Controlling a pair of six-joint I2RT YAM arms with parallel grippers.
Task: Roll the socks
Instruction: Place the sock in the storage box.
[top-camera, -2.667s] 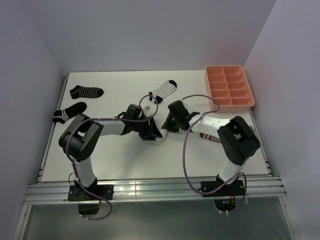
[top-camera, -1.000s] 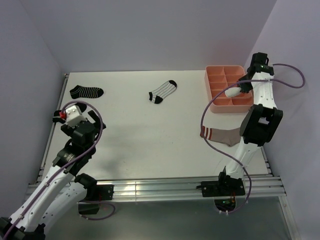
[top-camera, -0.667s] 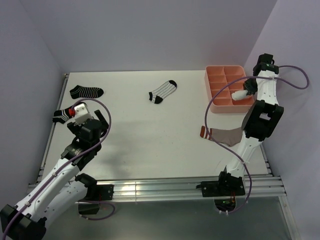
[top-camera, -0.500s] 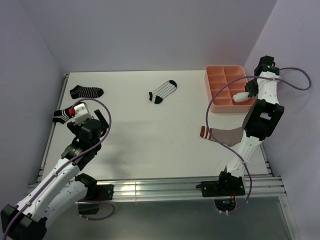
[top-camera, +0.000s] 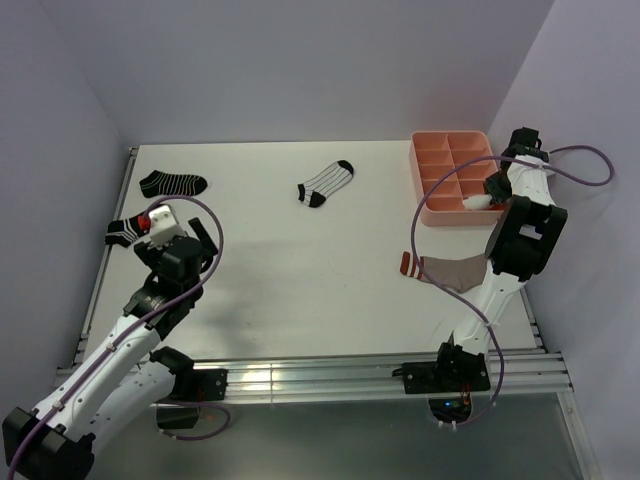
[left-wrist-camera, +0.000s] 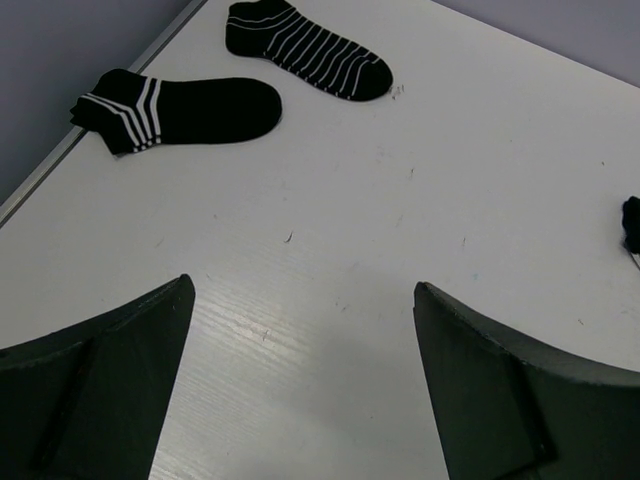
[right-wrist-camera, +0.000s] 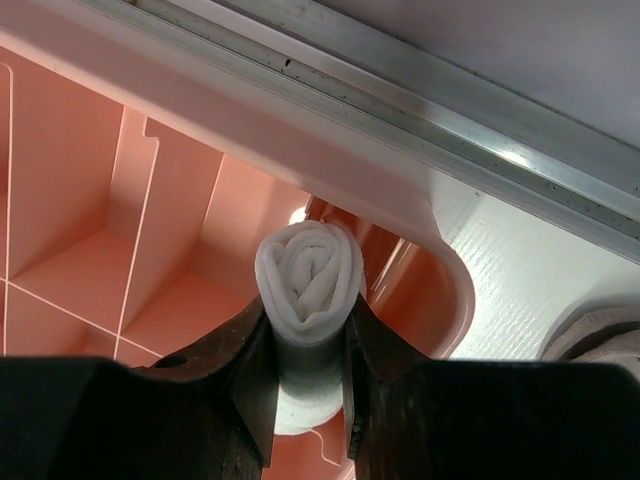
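Note:
My right gripper will next lower the white roll (right-wrist-camera: 308, 268) into the near corner section of the pink tray, by the metal bar, because that section is empty.
My right gripper (top-camera: 487, 196) is shut on a rolled plain white sock (top-camera: 474, 202), holding it over the near right corner of the pink tray (top-camera: 416, 190). In the right wrist view the roll (right-wrist-camera: 308, 268) sits end-on between the fingers (right-wrist-camera: 245, 370), just above a compartment. My left gripper (left-wrist-camera: 302, 290) hangs open and empty above the table's left side. Beyond it lie two black white-striped socks (left-wrist-camera: 305, 62) (left-wrist-camera: 180, 108). A white striped sock with black toe (top-camera: 326, 182) lies flat mid-table. A taupe sock (top-camera: 445, 270) lies beside the right arm.
The tray's compartments (right-wrist-camera: 60, 180) in view hold nothing. A metal rail (right-wrist-camera: 420, 100) runs just outside the tray's rim (right-wrist-camera: 440, 250). The table's left edge (left-wrist-camera: 60, 160) runs close to the nearer black sock. Purple walls close in the table.
The right gripper has carried the rolled sock a little further over the tray's near right corner. The left arm shifted slightly right a second ago and has since held still.

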